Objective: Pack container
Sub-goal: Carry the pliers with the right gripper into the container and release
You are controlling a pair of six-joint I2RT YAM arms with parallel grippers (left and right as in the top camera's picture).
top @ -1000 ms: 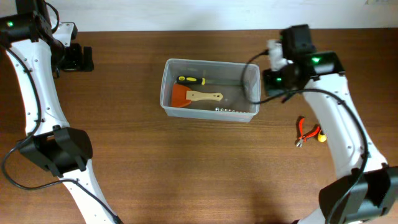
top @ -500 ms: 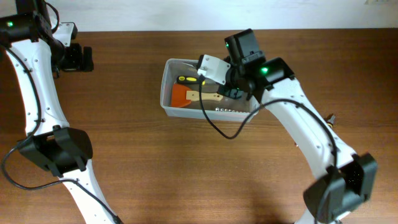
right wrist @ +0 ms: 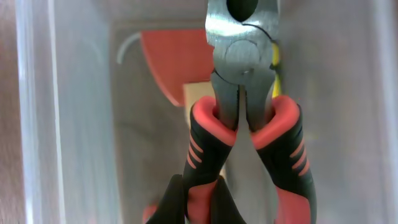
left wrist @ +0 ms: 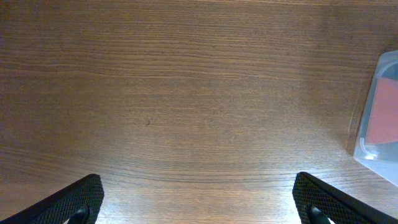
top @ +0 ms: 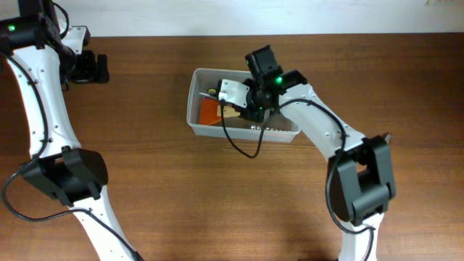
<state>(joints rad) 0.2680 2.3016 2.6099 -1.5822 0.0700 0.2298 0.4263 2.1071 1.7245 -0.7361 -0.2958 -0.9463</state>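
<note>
My right gripper moves down and back toward the container's near side next and releases the pliers (right wrist: 244, 68) beside the scraper's handle, with their metal tips over its red blade.
The container (top: 196, 109) is a clear rectangular tub at the middle back of the table. It holds an orange scraper (top: 210, 110) with a wooden handle. My right gripper (top: 249, 101) hangs over the tub's middle. In the right wrist view it (right wrist: 200, 205) is shut on one red-and-black handle of the pliers (right wrist: 244, 68), whose steel jaws point away over the scraper (right wrist: 171, 62) and the tub wall (right wrist: 74, 124). My left gripper (top: 90, 67) is open and empty at the far left back, over bare wood (left wrist: 199, 199).
A row of small metal bits (top: 270, 129) lies along the tub's near wall. A yellow sliver (right wrist: 274, 56) shows beside the pliers' head. A corner of the tub (left wrist: 380, 124) shows at the right edge of the left wrist view.
My right arm has swung left from the tub's right end to over its middle. Another pair of pliers still lies on the table at the right, now hidden under the arm. The left arm has not moved.
</note>
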